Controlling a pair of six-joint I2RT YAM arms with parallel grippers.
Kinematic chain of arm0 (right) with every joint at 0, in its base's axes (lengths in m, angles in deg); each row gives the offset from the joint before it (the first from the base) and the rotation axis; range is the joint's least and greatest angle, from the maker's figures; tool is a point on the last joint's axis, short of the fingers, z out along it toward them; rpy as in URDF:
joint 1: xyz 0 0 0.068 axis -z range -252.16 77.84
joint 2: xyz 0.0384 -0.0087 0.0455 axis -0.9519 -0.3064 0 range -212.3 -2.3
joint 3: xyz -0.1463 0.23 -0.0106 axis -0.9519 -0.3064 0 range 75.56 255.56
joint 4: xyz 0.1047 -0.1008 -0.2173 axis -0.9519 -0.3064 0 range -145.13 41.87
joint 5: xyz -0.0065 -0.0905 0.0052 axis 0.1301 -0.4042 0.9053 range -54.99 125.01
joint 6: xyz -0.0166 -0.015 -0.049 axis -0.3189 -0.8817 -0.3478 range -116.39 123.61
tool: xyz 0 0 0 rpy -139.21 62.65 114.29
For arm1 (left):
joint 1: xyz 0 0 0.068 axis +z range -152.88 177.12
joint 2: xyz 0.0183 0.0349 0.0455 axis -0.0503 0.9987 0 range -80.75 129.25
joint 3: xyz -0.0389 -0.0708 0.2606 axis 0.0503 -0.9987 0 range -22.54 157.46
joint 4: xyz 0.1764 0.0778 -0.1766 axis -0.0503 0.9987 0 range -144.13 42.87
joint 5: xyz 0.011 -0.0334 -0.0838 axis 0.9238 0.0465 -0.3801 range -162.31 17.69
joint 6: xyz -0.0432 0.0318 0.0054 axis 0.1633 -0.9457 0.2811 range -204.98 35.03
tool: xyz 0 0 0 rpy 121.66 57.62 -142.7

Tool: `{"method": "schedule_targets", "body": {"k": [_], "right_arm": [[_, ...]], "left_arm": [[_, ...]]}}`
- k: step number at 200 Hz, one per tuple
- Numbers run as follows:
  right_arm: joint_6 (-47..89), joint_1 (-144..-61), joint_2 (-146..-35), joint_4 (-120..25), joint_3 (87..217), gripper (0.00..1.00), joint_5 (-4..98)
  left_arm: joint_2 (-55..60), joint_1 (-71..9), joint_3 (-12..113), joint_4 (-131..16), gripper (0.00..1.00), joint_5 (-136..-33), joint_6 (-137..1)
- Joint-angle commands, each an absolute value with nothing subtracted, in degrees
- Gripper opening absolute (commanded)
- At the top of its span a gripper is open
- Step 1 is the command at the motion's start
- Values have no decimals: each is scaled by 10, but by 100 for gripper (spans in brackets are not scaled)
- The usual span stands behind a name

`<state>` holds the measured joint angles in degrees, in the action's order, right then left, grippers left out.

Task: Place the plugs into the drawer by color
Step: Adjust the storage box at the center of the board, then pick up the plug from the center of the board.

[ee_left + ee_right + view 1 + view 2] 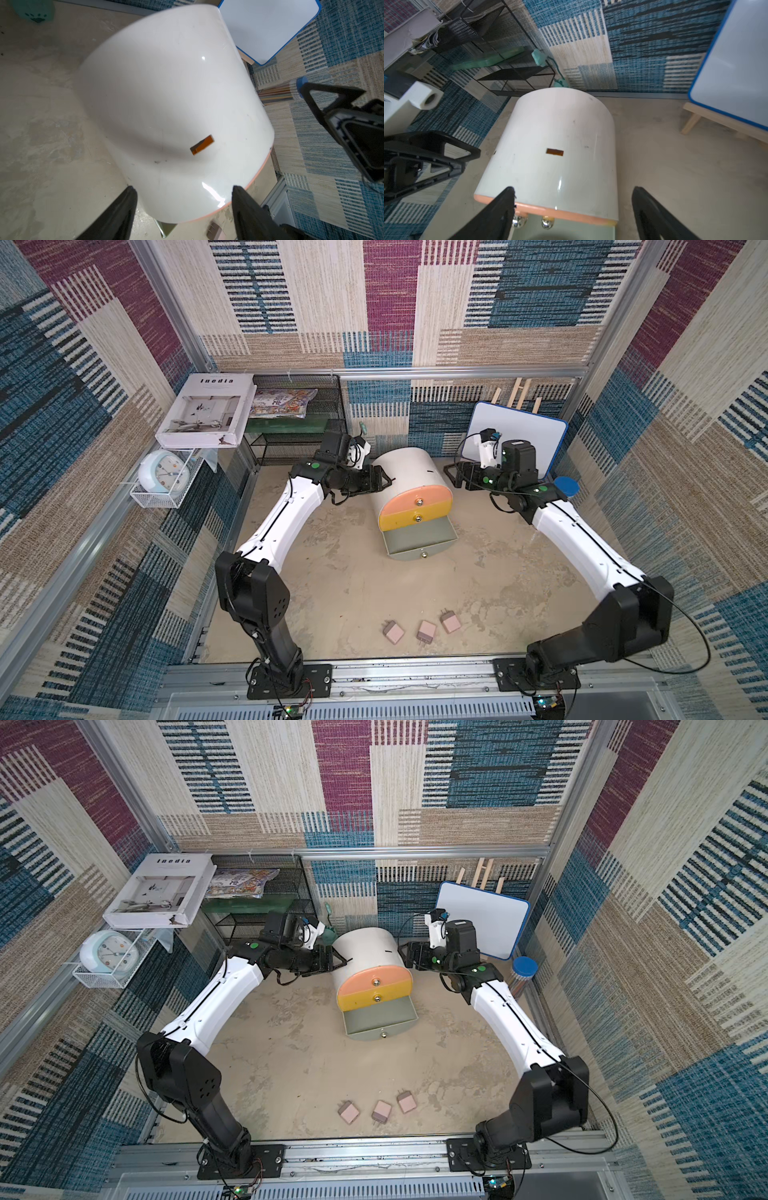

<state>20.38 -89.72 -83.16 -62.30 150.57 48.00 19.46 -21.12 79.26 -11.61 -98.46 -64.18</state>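
My right gripper comes back from the cabinet and down onto the dusty pink plug nearest the drawer [450,622] next, since the grey bottom drawer [419,539] already stands open.
The drawer [409,477] is a white barrel cabinet at the middle back of the table, also in the other top view [365,952]. Its peach and yellow fronts are shut. The grey bottom drawer [419,539] is pulled out. Three dusty pink plugs [393,632] [427,630] [450,622] lie near the front edge, far from both arms. My left gripper [384,479] [182,189] hovers open beside the cabinet's left flank, holding nothing. My right gripper [451,475] [574,189] stands open at the cabinet's right flank, also holding nothing.
A black wire-mesh shelf [291,423] with a large book [208,410] leaning on it stands at the back left. Below the book sits a clock [164,477] in a white basket. A whiteboard [519,435] and a blue-lidded jar [566,486] stand at the back right.
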Motion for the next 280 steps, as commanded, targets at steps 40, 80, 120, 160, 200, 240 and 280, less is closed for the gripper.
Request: {"method": "schedule_targets", "body": {"k": [40, 80, 120, 160, 200, 240, 280], "right_arm": [[317, -1096, -678, -814, 1286, 82, 249], [458, -1256, -665, -882, 1213, 79, 229], [500, -1331, -703, -906, 1192, 79, 256], [510, -1361, -751, -879, 1171, 78, 287], [514, -1364, -793, -865, 1162, 71, 283], [505, -1365, -826, -865, 1171, 54, 272], [506, -1365, -835, -899, 1200, 42, 232]], "left_arm": [[193, -214, 801, -110, 75, -934, -634], [187, -217, 769, -123, 74, -942, -636], [180, -218, 752, -129, 74, -950, -637], [175, -218, 742, -131, 74, -950, -641], [177, -218, 741, -130, 74, -952, -642], [178, -218, 741, -130, 74, -955, -641], [180, -218, 742, -131, 74, -955, -641]]}}
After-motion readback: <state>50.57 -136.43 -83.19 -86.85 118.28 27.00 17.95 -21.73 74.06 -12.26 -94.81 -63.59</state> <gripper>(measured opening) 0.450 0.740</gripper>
